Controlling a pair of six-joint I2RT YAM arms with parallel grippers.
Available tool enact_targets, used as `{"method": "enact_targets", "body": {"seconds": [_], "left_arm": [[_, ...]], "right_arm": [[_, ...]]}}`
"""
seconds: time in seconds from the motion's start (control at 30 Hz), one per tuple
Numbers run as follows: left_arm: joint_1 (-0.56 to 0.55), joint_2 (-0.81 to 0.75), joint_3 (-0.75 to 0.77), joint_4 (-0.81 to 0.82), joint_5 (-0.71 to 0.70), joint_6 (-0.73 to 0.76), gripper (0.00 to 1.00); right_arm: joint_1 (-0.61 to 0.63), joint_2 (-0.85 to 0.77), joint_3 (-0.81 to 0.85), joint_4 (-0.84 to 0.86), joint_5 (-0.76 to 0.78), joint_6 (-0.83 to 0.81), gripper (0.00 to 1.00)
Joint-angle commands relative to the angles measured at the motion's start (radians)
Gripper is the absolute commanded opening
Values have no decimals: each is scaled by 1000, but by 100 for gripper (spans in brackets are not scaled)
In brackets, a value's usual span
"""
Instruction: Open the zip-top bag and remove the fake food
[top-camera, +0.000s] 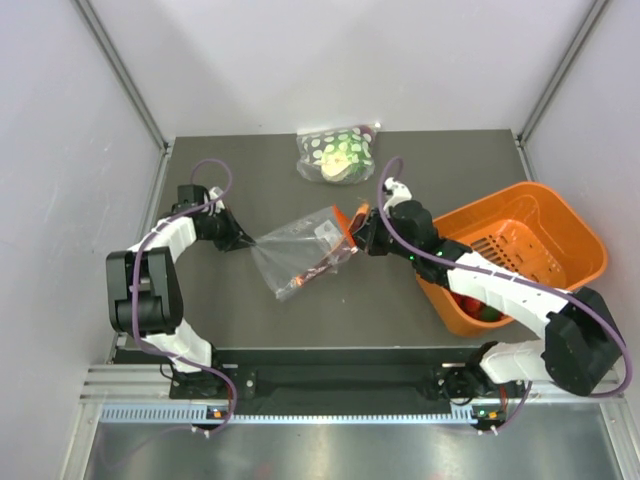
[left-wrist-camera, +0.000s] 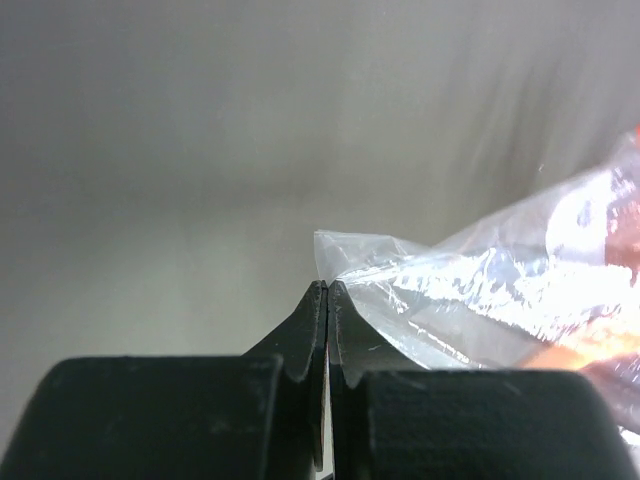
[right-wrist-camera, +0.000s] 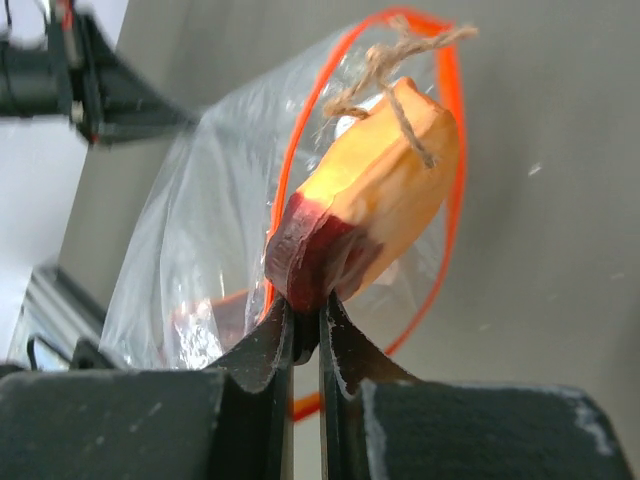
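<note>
My right gripper needs to lift the piece of fake food clear of the bag (top-camera: 300, 250), carry it over to the basket and let go, because the basket's slotted bottom is to the gripper's right in the top view.
The clear zip-top bag (top-camera: 300, 250) lies mid-table, its red-orange zip mouth open toward the right. My left gripper (top-camera: 245, 240) is shut on the bag's left corner; in the left wrist view the closed tips (left-wrist-camera: 328, 286) pinch the plastic (left-wrist-camera: 480, 290). My right gripper (top-camera: 362, 236) is at the bag's mouth. In the right wrist view it (right-wrist-camera: 307, 310) is shut on a fake food piece (right-wrist-camera: 370, 200), a long dark red sausage with orange-yellow ends and a twine loop, framed by the zip strip (right-wrist-camera: 452, 170). The rest of the same piece (top-camera: 312, 274) still shows inside the bag.
An orange basket (top-camera: 560, 225) stands at the right, with red pieces (top-camera: 472, 305) in its near corner. A second bag with green-and-white spotted contents (top-camera: 338, 152) lies at the back of the table. White walls enclose the table.
</note>
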Motion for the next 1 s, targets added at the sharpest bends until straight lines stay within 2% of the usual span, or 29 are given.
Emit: {"method": "enact_targets", "body": {"seconds": [0.0, 0.37, 0.97], "left_arm": [[21, -49, 0, 29, -26, 32, 0], [33, -88, -26, 15, -31, 39, 0], [73, -119, -46, 5, -34, 53, 0]], "right_arm": [[-76, -55, 23, 46, -1, -9, 0], [-232, 32, 144, 61, -30, -63, 0], [-378, 137, 293, 101, -19, -57, 0]]}}
